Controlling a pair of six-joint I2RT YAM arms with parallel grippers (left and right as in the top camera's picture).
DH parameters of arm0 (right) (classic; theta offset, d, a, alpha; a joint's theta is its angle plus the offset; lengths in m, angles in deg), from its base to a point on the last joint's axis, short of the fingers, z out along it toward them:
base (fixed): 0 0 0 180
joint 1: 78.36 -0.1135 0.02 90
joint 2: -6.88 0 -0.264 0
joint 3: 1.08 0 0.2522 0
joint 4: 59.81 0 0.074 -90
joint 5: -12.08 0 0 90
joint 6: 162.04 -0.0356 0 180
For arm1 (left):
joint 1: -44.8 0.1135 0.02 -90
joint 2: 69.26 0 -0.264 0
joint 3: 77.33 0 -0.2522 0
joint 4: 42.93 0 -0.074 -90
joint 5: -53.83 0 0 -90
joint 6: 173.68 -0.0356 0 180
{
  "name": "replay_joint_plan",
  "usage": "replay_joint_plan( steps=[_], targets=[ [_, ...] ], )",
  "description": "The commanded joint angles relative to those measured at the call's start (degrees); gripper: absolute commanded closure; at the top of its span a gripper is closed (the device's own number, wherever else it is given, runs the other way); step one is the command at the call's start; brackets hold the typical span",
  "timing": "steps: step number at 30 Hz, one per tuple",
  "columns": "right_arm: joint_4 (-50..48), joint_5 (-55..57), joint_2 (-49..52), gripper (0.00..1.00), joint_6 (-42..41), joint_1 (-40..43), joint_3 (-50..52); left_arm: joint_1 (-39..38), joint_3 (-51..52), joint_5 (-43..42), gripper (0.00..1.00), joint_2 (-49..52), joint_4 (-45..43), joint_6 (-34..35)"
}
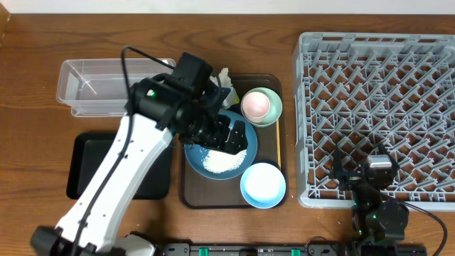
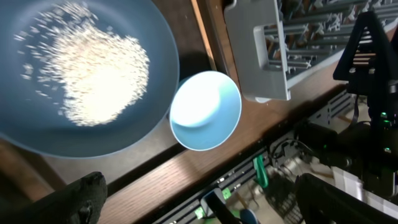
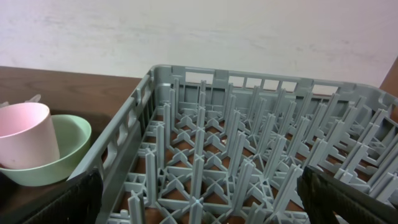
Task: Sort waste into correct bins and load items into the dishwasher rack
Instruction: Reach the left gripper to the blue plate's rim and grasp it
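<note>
The dish's rack-side rim is the next place for my left gripper, which will shift toward the rack and lower to it.
The dark-blue dish (image 1: 213, 165) (image 2: 81, 124) holds the heap of white rice (image 1: 222, 162) (image 2: 99, 68) and sits on a brown serving tray. My left gripper (image 1: 232, 135) (image 2: 205, 208) is open and empty above the dish. The light-blue bowl (image 1: 263, 185) (image 2: 205, 111) sits in front of it. The pink cup (image 1: 255, 104) (image 3: 25, 137) stands in the pale-green bowl (image 1: 274, 110) (image 3: 65, 149). A white tissue (image 1: 224, 76) peeks out behind the arm. My right gripper (image 1: 380, 174) (image 3: 199, 202) is open and empty over the front of the grey rack (image 1: 377, 107) (image 3: 249, 155). I cannot see the wrapper.
The clear tub (image 1: 114, 85) stands at the back left and the black tray (image 1: 92, 167) in front of it. The brown serving tray (image 1: 231, 199) lies between them and the rack. A thin pale stick (image 1: 279, 142) lies along its right edge.
</note>
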Motion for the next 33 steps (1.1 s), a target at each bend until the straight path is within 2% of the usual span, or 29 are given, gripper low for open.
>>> replay_joint_plan(
  steps=[1,3,9,12,18,28,31,33],
  targets=[
    [0.24,0.11,-0.07,0.01,0.52,-0.57,0.07,-1.95,-0.9,-2.21,0.01,1.86,0.17,-0.39],
    [0.24,0.11,-0.07,0.01,0.52,-0.57,0.07,-4.37,-0.9,3.5,0.01,2.71,-0.33,5.35],
    [0.24,0.11,-0.07,0.01,0.52,-0.57,0.07,-16.63,-0.68,34.64,0.01,3.3,-2.56,25.86],
    [0.24,0.09,-0.07,0.01,0.52,-0.57,0.07,-21.33,-0.55,43.52,0.01,3.3,-4.72,29.51],
    [0.24,0.09,-0.07,0.01,0.52,-0.57,0.07,-24.94,-0.52,42.6,0.01,3.3,-8.39,29.55],
    [0.24,0.09,-0.07,0.01,0.52,-0.57,0.07,-25.2,5.7,41.22,0.0,9.03,-17.29,29.49],
    [0.24,0.09,-0.07,0.01,0.52,-0.57,0.07,-25.2,5.77,43.08,0.11,12.81,-19.93,29.55],
    [0.24,0.09,-0.07,0.01,0.52,-0.57,0.07,-25.2,5.77,44.74,0.13,15.21,-21.55,29.83]
  ],
)
